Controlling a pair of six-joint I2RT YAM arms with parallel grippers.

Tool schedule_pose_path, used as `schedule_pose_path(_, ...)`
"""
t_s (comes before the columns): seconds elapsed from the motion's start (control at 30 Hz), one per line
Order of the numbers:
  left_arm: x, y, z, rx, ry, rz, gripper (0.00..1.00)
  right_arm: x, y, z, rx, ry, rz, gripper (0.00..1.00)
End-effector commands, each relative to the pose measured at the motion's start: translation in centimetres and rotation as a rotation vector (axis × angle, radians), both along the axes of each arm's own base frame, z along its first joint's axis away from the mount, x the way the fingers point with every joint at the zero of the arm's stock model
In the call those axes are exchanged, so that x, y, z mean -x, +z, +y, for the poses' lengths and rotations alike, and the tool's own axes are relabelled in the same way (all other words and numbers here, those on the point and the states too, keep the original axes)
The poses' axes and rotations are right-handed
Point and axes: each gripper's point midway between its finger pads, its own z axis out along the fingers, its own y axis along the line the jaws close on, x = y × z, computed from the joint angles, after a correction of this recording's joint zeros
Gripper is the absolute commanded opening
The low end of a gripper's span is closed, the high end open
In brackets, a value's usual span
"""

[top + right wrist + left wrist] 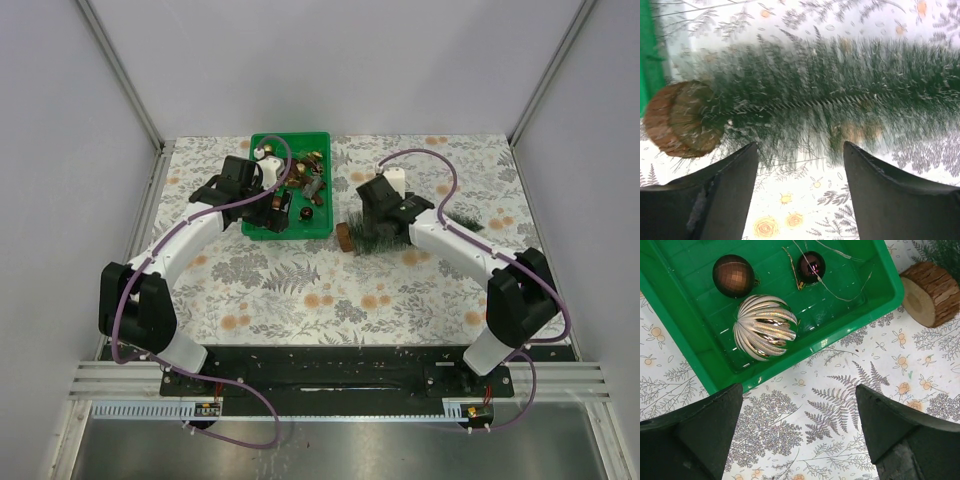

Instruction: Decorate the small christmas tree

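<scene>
My right gripper moves along the tree away from its base next, then turns and comes down onto the stem.
The small christmas tree [440, 222] lies on its side on the tablecloth, right of the green tray [290, 136]. Its wooden base [344, 237] points at the tray. In the right wrist view the tree [840, 95] and its base [682, 122] lie across the frame. My right gripper [800, 165] is open just above the trunk near the base, holding nothing. It also shows in the top view [380, 232]. My left gripper [799, 425] is open and empty over the cloth beside the tray's near edge. The tray [675, 310] holds a silver ribbed ball [765, 326], a brown faceted ball [733, 275] and a dark purple ball [811, 266].
More ornaments [305, 175] lie in the far part of the tray. The tree's wooden base [930, 292] shows right of the tray's corner. White walls close in the table on the left, back and right.
</scene>
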Motion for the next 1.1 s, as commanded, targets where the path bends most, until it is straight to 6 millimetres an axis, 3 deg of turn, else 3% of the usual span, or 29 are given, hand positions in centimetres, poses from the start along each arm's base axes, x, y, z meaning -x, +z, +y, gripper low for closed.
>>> schedule_pose_path(0.0, -0.3, 3.2, -0.2, 0.026, 0.001, -0.078, 0.99, 0.3, -0.1, -2.3, -0.103, -0.097, 0.089, 0.82)
schedule_pose_path(0.07, -0.2, 3.2, -0.2, 0.021, -0.003, -0.076, 0.99, 0.1, 0.2, -3.3, -0.159, -0.160, 0.100, 0.85)
schedule_pose_path(0.2, -0.1, 3.4, -0.1, 0.017, -0.009, -0.080, 0.99, 0.5, 0.8, -7.3, -0.286, -0.433, 0.140, 0.86)
schedule_pose_path(0.33, -0.1, 3.6, 0.0, 0.010, -0.012, -0.089, 0.99, 0.6, 1.5, -8.6, -0.369, -0.550, 0.131, 0.86)
schedule_pose_path(0.57, 0.2, 3.8, 0.1, 0.013, -0.017, -0.091, 0.99, -3.4, 3.3, -10.1, -0.499, -0.647, 0.025, 0.88)
schedule_pose_path(0.67, 0.3, 3.8, 0.0, 0.014, -0.022, -0.089, 0.99, -5.0, 2.7, -10.6, -0.494, -0.691, 0.024, 0.88)
schedule_pose_path(0.8, 0.4, 3.9, 0.0, 0.012, -0.027, -0.087, 0.99, -6.5, 0.2, -11.3, -0.470, -0.743, 0.065, 0.86)
schedule_pose_path(0.97, 0.4, 4.0, 0.2, 0.001, -0.030, -0.093, 0.99, -7.3, -2.2, -12.0, -0.415, -0.772, 0.119, 0.72)
schedule_pose_path(1.07, 0.5, 3.9, 0.3, -0.002, -0.031, -0.095, 0.99, -7.6, -2.6, -12.1, -0.402, -0.770, 0.123, 0.57)
